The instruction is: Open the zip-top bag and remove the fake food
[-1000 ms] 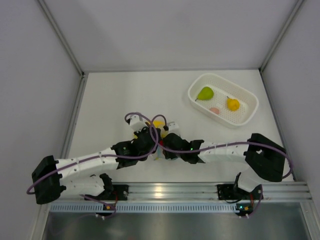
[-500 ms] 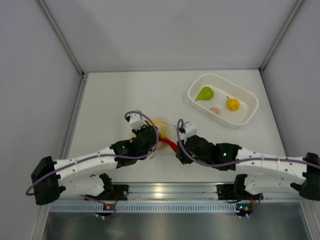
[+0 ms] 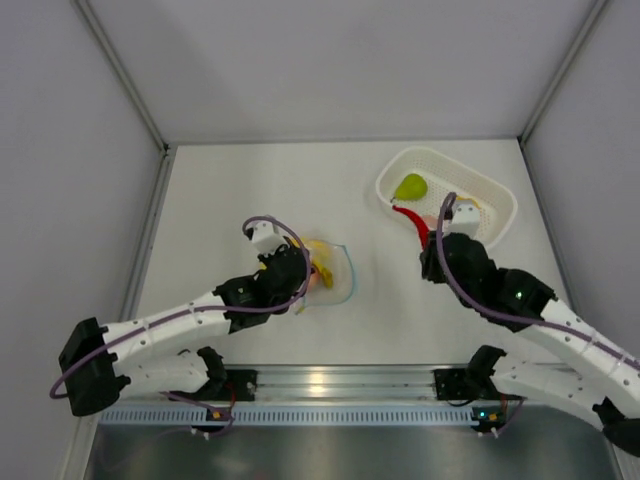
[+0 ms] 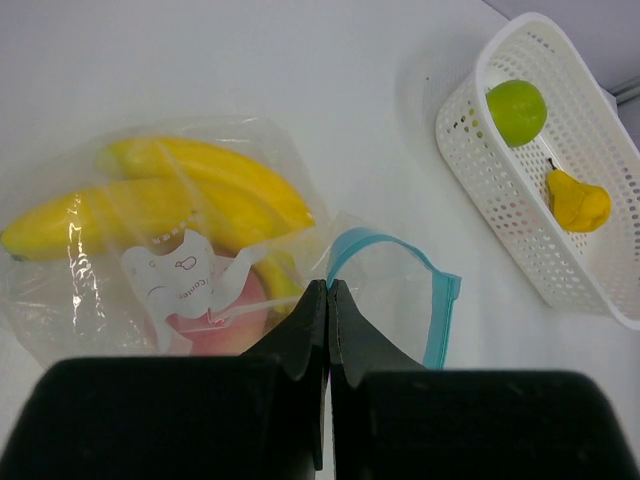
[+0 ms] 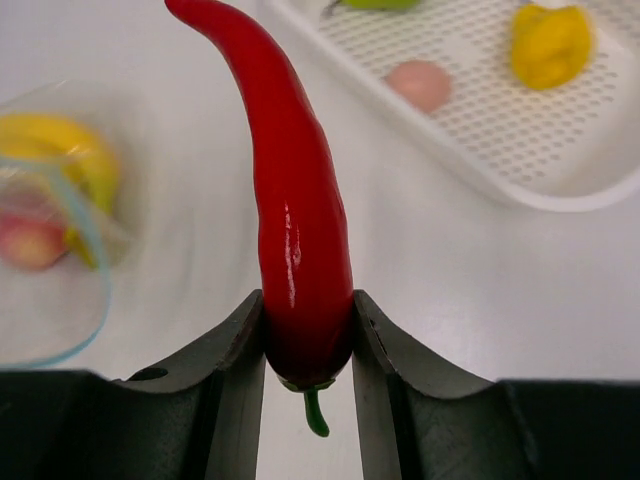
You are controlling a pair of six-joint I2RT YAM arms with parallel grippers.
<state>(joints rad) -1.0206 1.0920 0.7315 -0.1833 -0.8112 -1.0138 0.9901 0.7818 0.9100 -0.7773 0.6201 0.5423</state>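
My right gripper should move outward over the bottom of the basket, between the pink piece and the yellow-orange fruit. Then it should release the pepper (image 5: 298, 200), because only the pepper's tip reaches the basket's rim.
The zip-top bag (image 3: 336, 270) lies left of centre, its blue-edged mouth (image 4: 400, 290) gaping. A yellow banana bunch (image 4: 180, 195) and a pink piece (image 4: 215, 322) are inside it. My left gripper (image 4: 328, 287) is shut on the bag's film at the mouth edge. My right gripper (image 5: 307, 330) is shut on the stem end of the red chili pepper (image 5: 298, 200). It holds the chili (image 3: 411, 221) above the table, with the tip at the near rim of the white basket (image 3: 497, 232).
The white perforated basket (image 4: 500, 205) at the back right holds a green pear (image 3: 410, 186), a yellow-orange fruit (image 5: 550, 42) and a pink piece (image 5: 421, 85). Grey walls close in both sides and the back. The arm bases sit on the rail at the near edge.
The right gripper has drawn the red chili pepper out of the bag and carried it right and back to the basket. The left gripper has kept its hold on the bag.
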